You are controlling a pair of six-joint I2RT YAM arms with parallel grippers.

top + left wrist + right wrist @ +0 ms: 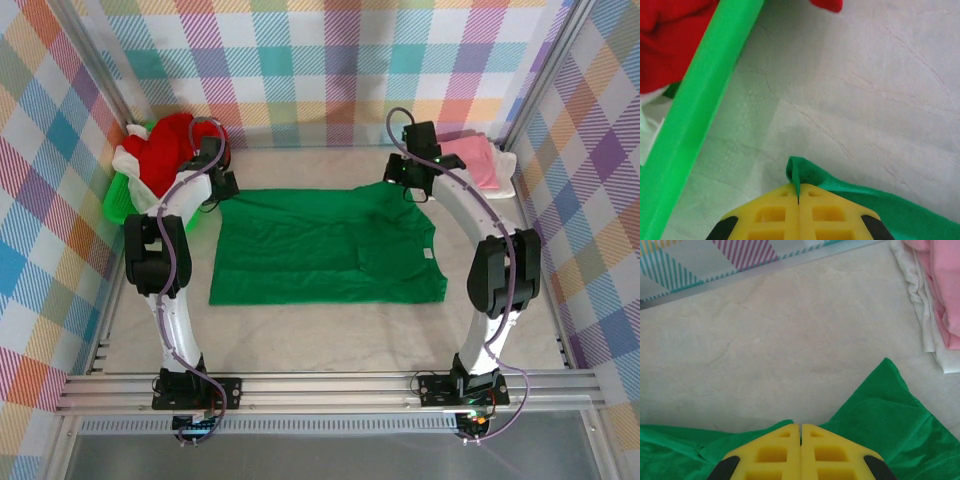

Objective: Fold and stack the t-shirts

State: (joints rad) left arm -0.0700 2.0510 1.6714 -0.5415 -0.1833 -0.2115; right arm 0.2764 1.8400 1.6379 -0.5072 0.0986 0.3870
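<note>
Next, the right gripper moves back over the green t-shirt's body, then releases the t-shirt's far edge there, because the t-shirt's far part still lies unfolded.
A bright green t-shirt (330, 245) lies spread flat in the middle of the table, partly folded at its right side. My left gripper (222, 190) is at its far left corner. In the left wrist view the yellow fingers (770, 215) are shut on a pinched peak of green t-shirt (900, 210) cloth. My right gripper (410, 188) is at the far right corner, and its jaws (800, 426) are closed on the green t-shirt (890, 410) edge. A red t-shirt (165, 140) and a white one (130, 160) are heaped at the back left.
A lime-green plastic basket (115, 195) holds the red and white shirts; its rim (700, 110) runs close to the left of my left gripper. A folded pink shirt (470, 155) on a white one (920, 305) lies at the back right. Checked walls enclose the table.
</note>
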